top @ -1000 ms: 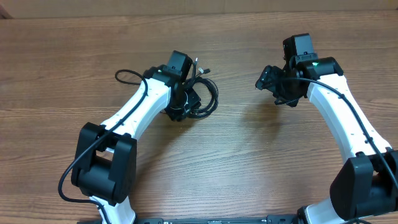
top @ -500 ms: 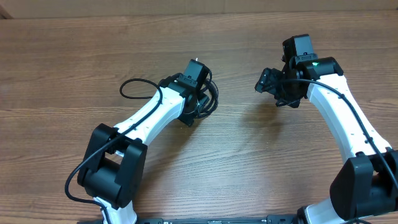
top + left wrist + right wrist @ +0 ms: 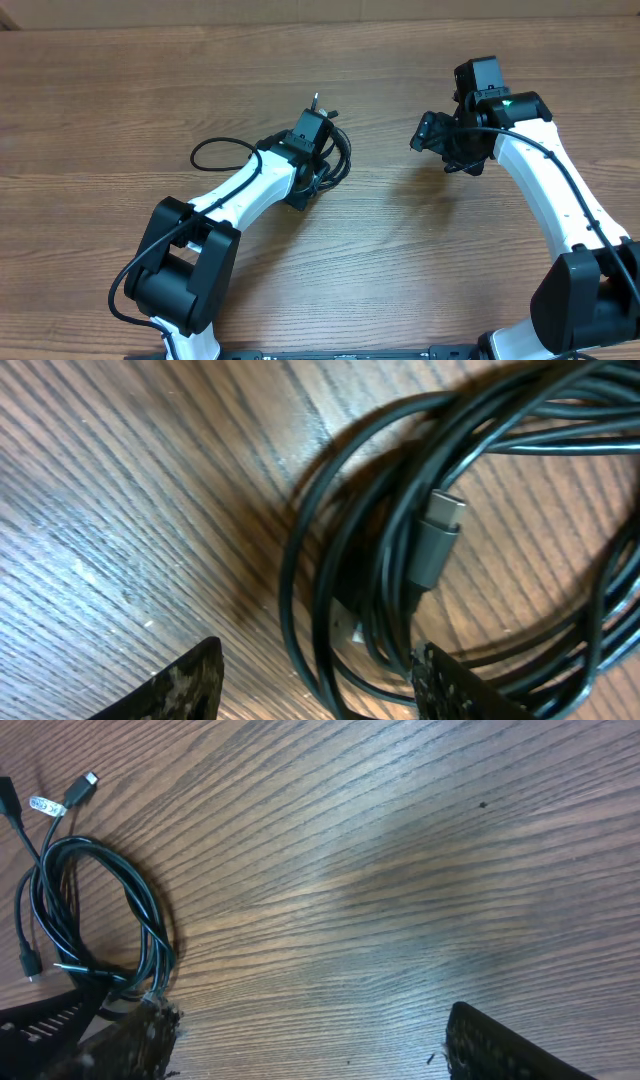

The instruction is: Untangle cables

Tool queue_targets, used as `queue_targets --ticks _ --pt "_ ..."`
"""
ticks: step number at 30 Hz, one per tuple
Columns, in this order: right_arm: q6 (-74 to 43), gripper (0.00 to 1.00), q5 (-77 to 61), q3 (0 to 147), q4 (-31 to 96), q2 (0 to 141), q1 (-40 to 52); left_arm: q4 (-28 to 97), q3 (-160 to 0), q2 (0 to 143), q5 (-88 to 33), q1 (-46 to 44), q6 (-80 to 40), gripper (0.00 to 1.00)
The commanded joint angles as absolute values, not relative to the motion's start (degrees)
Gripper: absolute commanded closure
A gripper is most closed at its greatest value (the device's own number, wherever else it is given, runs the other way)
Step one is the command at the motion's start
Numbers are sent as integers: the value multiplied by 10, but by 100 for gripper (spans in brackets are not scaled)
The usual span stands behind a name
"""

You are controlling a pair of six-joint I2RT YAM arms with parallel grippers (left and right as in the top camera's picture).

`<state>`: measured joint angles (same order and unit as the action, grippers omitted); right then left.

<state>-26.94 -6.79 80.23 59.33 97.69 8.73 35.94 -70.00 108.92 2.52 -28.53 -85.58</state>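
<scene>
Several pieces of cable already run between my left gripper's open fingers, so next it will go down a little onto the thick part of the bundle (image 3: 345,615) and close there.
The cables (image 3: 338,158) are thin black cords coiled in a bundle at the table's middle left, with plug tips (image 3: 318,103) sticking out at the far side. My left gripper (image 3: 308,178) hangs low over the bundle's left part. In the left wrist view the left gripper (image 3: 315,660) is open, with several strands (image 3: 330,590) between its fingers and a silver-grey plug (image 3: 440,530) just ahead. My right gripper (image 3: 428,135) is open and empty over bare wood to the right. In the right wrist view (image 3: 310,1030) the bundle (image 3: 100,920) lies far left.
A thicker black wire of the left arm (image 3: 215,150) loops out to the left of the bundle. The wooden table (image 3: 400,260) runs on between the two arms and in front of them.
My left wrist has swung to the right and turned, coming down over the cable bundle. The bundle has stayed about where it was. The right arm has not moved.
</scene>
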Motion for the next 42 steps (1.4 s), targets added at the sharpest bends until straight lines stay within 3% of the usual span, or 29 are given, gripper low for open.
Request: queue_targets --ticks 1,5,6,7,9,13,15,17,19,22,25,34,38,42 --pt "-265 16 -60 811 590 979 90 352 -692 1104 47 -289 -861 41" --pt "-265 16 -60 811 589 979 90 351 -692 1135 29 -289 -853 47" --pt "-265 15 -60 811 589 979 90 348 -692 1146 20 -289 -853 54" --pt "-265 15 -60 811 589 979 90 349 -692 1150 16 -289 -852 72" --pt "-265 12 -60 811 589 979 90 351 -692 1148 15 -289 -813 96" --pt "-265 12 -61 811 590 979 90 375 -722 1096 18 -274 -678 96" --pt "-259 13 -76 814 597 976 90 404 -760 1038 -18 -262 -511 96" --pt "-172 20 -181 840 608 966 90 405 -798 974 -82 -258 -314 96" --pt "-103 20 -331 883 612 942 90 405 -832 901 -181 -258 -110 96" --pt "-105 19 -400 907 598 920 90 433 -832 865 -269 -251 10 96" --pt "-122 19 -416 907 592 916 90 472 -832 867 -307 -238 48 96" --pt "-209 25 -406 901 588 928 117 488 -829 890 -411 -146 17 96" --pt "-265 36 -349 901 572 940 167 488 -829 901 -442 -131 -27 96" --pt "-317 62 -328 901 528 943 211 488 -829 911 -453 -131 -100 96"
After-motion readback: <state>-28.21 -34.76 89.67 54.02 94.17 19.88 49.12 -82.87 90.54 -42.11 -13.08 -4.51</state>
